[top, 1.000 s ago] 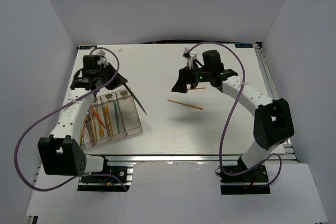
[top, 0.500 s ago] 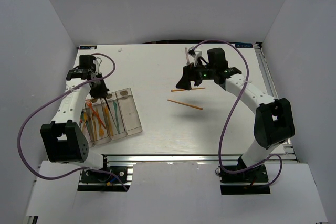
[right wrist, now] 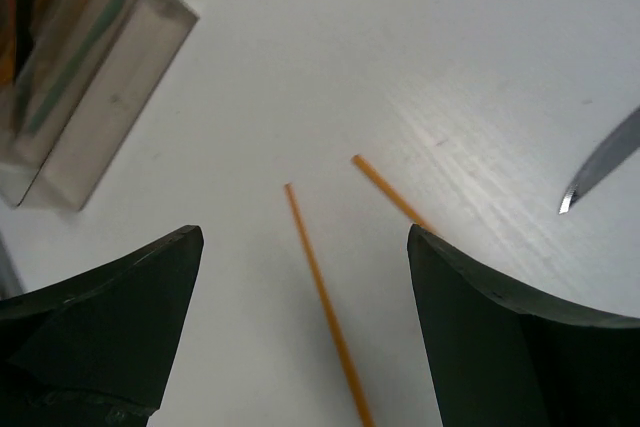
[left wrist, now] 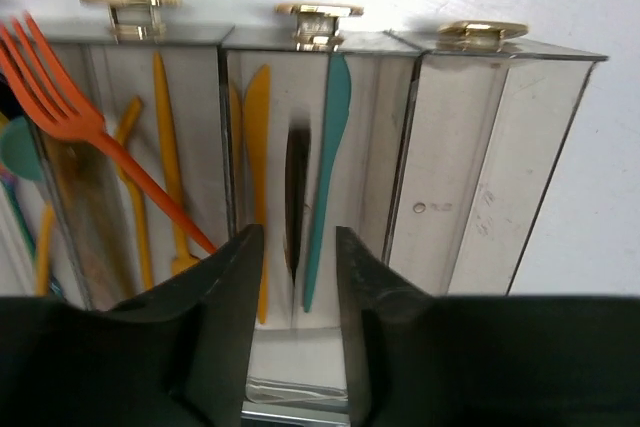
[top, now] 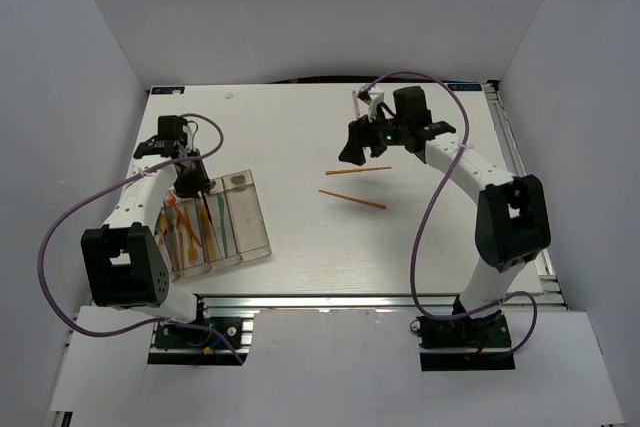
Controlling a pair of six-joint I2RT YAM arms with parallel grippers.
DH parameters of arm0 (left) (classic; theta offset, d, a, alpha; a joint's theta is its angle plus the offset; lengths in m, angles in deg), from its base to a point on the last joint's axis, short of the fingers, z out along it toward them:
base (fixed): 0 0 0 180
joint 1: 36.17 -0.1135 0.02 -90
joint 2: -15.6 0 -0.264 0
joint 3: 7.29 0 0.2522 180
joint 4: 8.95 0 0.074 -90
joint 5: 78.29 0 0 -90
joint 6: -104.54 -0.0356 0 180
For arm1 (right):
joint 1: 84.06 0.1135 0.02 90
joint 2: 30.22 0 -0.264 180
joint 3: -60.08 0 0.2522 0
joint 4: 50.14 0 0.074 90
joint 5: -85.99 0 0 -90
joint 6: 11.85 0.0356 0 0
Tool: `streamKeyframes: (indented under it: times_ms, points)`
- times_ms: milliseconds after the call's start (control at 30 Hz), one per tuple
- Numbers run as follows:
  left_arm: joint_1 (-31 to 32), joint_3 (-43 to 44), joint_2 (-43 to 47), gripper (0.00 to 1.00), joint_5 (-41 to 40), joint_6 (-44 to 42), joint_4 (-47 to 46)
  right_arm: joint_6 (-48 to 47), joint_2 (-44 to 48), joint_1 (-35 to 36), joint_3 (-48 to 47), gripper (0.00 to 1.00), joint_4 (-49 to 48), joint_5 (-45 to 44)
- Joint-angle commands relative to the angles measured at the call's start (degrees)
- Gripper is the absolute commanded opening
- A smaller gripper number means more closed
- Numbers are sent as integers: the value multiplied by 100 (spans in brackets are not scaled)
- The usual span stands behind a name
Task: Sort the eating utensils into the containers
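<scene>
Next, my right gripper moves outward and turns along the flat pink handle beyond the orange sticks, then lowers onto the handle's near part.
My left gripper (top: 190, 185) hangs over the far end of the clear containers (top: 250, 232), its jaws a little apart and holding nothing. In the left wrist view the left gripper (left wrist: 297, 247) looks down into the middle bin. There a dark-bladed knife (left wrist: 297, 182) lies between an orange knife (left wrist: 258, 147) and a teal knife (left wrist: 328, 157). An orange fork (left wrist: 80, 117) leans across the bin to the left. My right gripper (top: 352, 153) stands open above two thin orange sticks (top: 357, 170) (top: 352, 198) on the table. In the right wrist view the right gripper (right wrist: 305, 237) straddles one orange stick (right wrist: 325, 302).
The right-hand bin (left wrist: 480, 167) holds nothing. A silvery pointed tip (right wrist: 598, 172) shows at the right edge of the right wrist view. The containers (right wrist: 95, 67) appear far off at its upper left. The table rail (top: 510, 162) runs along the right side.
My left arm swung the dark knife from beside the bins to over them, the jaws parted, and the knife now lies in the middle bin. The right gripper shifted slightly over the sticks.
</scene>
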Motion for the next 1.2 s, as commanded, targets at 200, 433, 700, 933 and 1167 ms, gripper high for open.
streamKeyframes:
  times_ms: [200,433,700,933,1167]
  points:
    - [-11,-260,722,77,-30,282,-96,-250,-1561,-306,-2172,89,404,-914]
    - [-11,214,1100,93,163,343,-104,383,-2590,-314,-3429,90,413,-2871]
    - [-11,145,1672,98,892,853,-587,357,-3689,-314,-4213,89,-210,-3454]
    - [-11,-84,1980,98,1130,1196,-834,550,-4585,-218,-5030,75,-728,-4121]
    - [-11,-31,1945,98,1024,1187,-799,770,-5202,-183,-5577,64,-853,-4131]
